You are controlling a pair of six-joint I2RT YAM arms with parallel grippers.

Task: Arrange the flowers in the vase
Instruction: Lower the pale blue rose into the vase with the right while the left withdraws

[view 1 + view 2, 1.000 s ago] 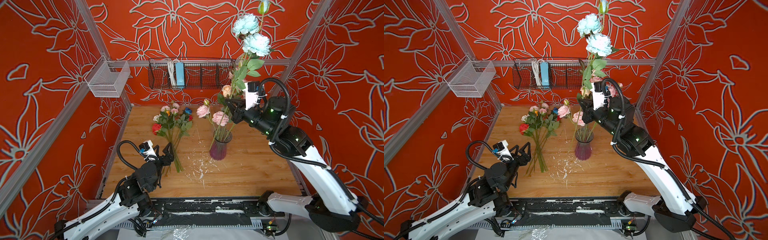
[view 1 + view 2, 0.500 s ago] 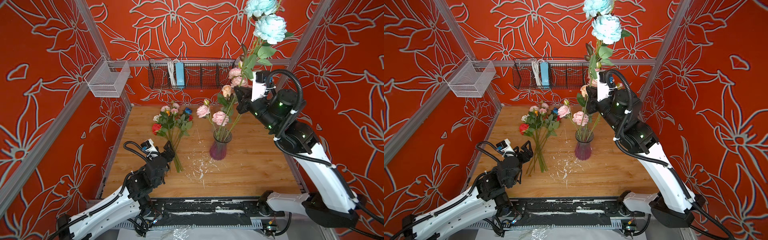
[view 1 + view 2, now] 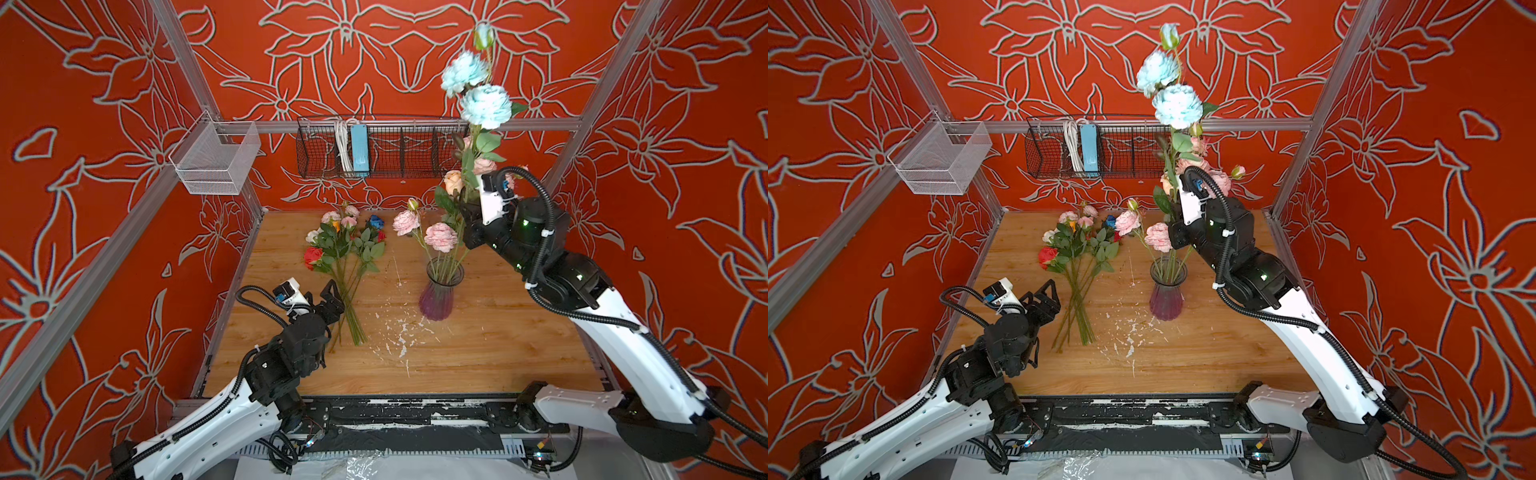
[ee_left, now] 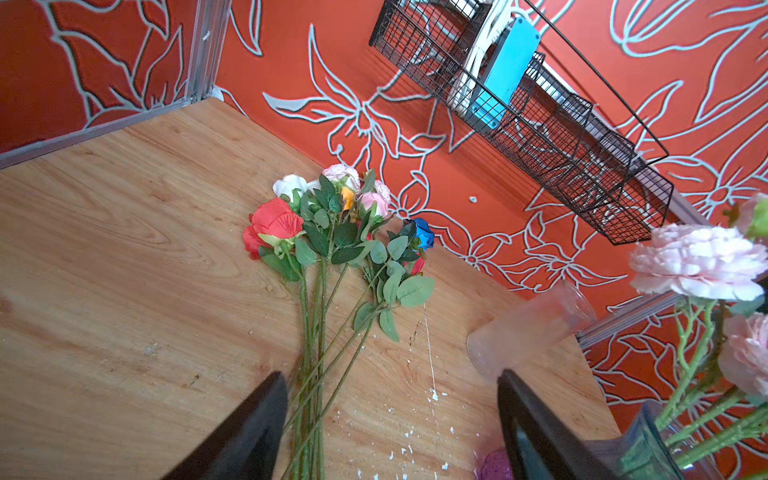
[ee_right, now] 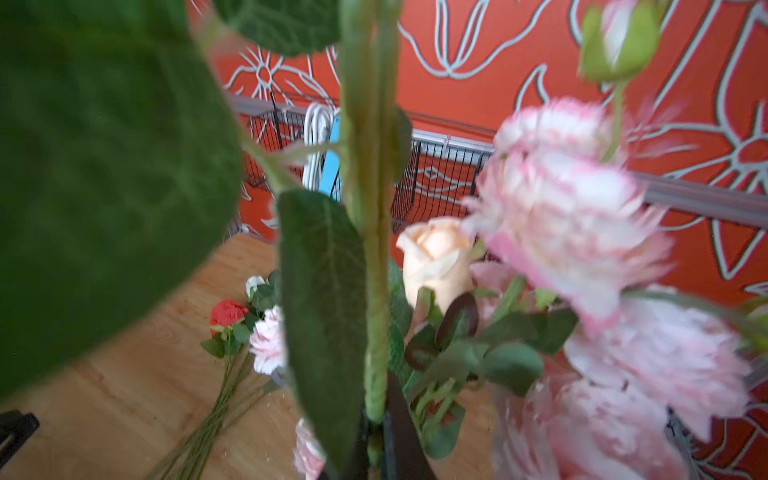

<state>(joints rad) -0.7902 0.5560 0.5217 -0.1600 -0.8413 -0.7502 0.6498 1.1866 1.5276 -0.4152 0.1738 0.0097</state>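
Next I should lower my right gripper toward the glass vase's opening (image 3: 445, 271) and release the thick green stem, since light blue flowers stand well above the pink ones.
A glass vase (image 3: 440, 291) (image 3: 1166, 297) with a purple base stands mid-table and holds several pink flowers (image 3: 440, 237) (image 3: 1158, 237). Raised above and behind the vase, my right gripper (image 3: 465, 210) (image 3: 1177, 218) is shut on the thick green stem (image 5: 372, 249) of the light blue flowers (image 3: 485, 106) (image 3: 1177, 106), which stand tall. The stem's lower end is hidden. A bunch of loose flowers (image 3: 347, 249) (image 3: 1077, 249) (image 4: 332, 224) lies on the table left of the vase. My left gripper (image 3: 332, 297) (image 3: 1046, 297) (image 4: 390, 415) hangs open just over their stem ends.
A black wire basket (image 3: 374, 145) with a blue box and white cable hangs on the back wall. At the left wall hangs a clear mesh bin (image 3: 216, 160). White flecks (image 3: 399, 332) litter the wooden table in front of the vase. Red walls close three sides.
My right gripper lifted the light blue flowers higher, then brought them back down and slightly left, over the vase. My left gripper stays open by the stems.
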